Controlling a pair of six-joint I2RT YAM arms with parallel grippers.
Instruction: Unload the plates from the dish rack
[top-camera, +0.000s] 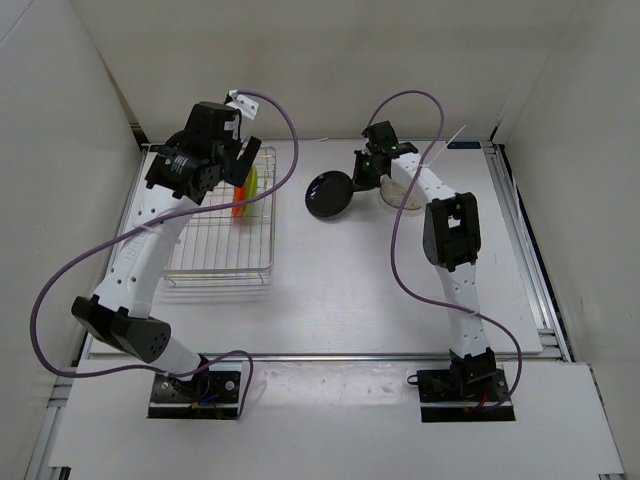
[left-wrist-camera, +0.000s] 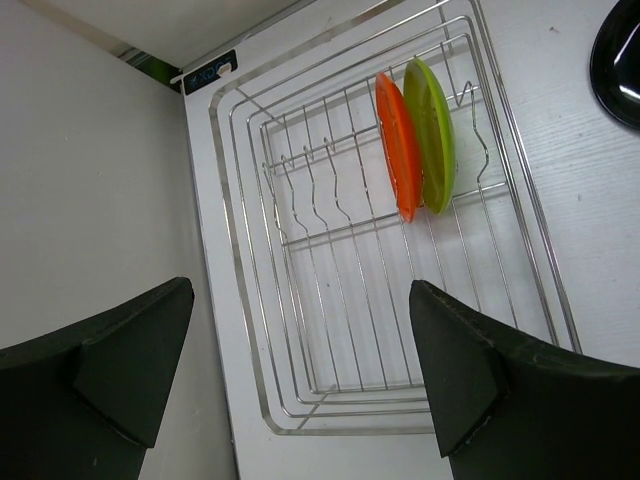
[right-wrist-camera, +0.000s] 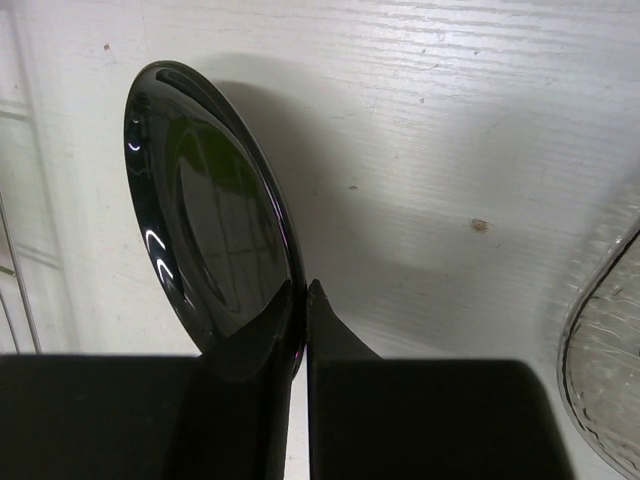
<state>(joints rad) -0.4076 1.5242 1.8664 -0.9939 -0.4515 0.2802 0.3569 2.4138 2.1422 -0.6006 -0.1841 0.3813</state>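
The robot's left gripper has to go down next with open fingers onto the upper rim of the red-orange plate (top-camera: 239, 193) (left-wrist-camera: 398, 145), because that plate stands upright in the rack below the gripper.
The wire dish rack (top-camera: 215, 262) sits at the left; it also shows in the left wrist view (left-wrist-camera: 300, 330). A red-orange plate (left-wrist-camera: 398, 145) and a lime green plate (left-wrist-camera: 432, 130) stand upright in its far right slots, seen together in the top view (top-camera: 245, 192). My left gripper (left-wrist-camera: 300, 370) is open and empty above the rack. My right gripper (right-wrist-camera: 303, 295) is shut on the rim of the black plate (right-wrist-camera: 205, 240), held tilted just above the table right of the rack (top-camera: 328, 194). The clear glassy plate (top-camera: 402, 190) lies on the table under the right arm.
White walls enclose the table on the left, back and right. A purple cable hangs from each arm. The clear plate's edge shows at the right of the right wrist view (right-wrist-camera: 605, 390).
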